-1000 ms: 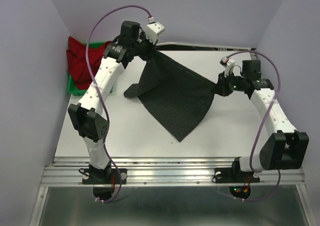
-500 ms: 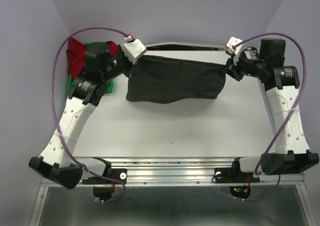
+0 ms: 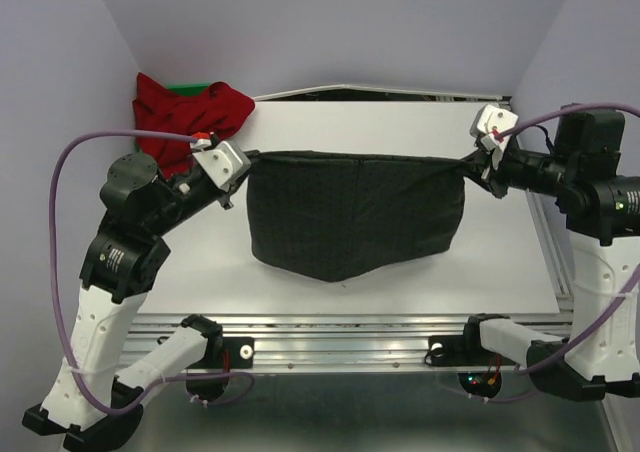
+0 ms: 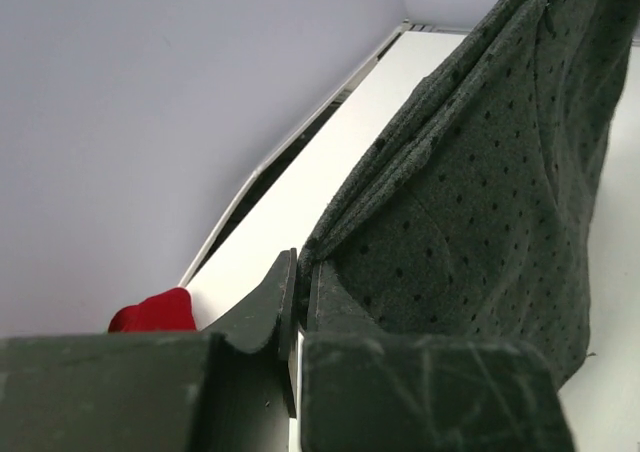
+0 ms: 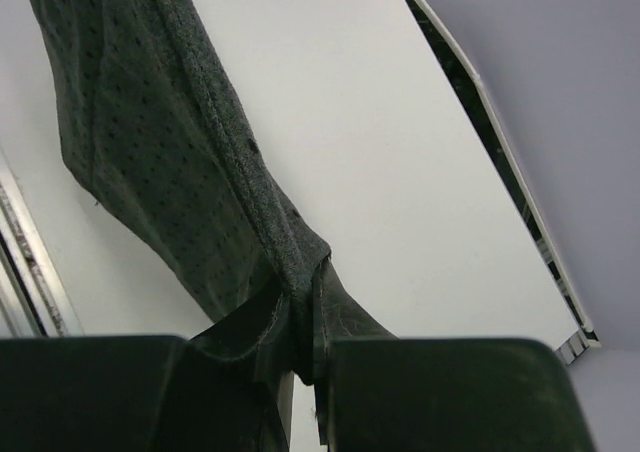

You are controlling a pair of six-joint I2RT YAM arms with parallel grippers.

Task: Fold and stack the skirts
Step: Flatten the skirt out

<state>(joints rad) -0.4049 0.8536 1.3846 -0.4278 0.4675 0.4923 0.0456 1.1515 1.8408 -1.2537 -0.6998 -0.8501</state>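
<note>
The charcoal skirt (image 3: 355, 217) hangs stretched with its lower edge toward the near side. So my right gripper lowers outward to the bare far tabletop next and releases the skirt.
The charcoal skirt (image 3: 355, 217) with fine dots hangs stretched between my two grippers above the white table (image 3: 300, 282), its lower edge sagging toward the near side. My left gripper (image 3: 243, 158) is shut on the skirt's left top corner (image 4: 330, 242). At the other end my right gripper (image 3: 470, 160) is shut on the right top corner (image 5: 295, 262). In the right wrist view the cloth (image 5: 150, 142) runs away from the jaws in a taut band. The red skirt (image 3: 185, 112) lies bunched at the far left; a bit of it (image 4: 152, 312) shows in the left wrist view.
A green bin (image 3: 190, 89) peeks out under the red cloth at the far left corner. Purple walls close in on the left, back and right. A metal rail (image 3: 340, 330) runs along the table's near edge, between the arm bases.
Both arms have swung from the back toward the near side and spread apart, carrying the dark skirt from a hanging diagonal into a wide, flat spread higher over the table.
</note>
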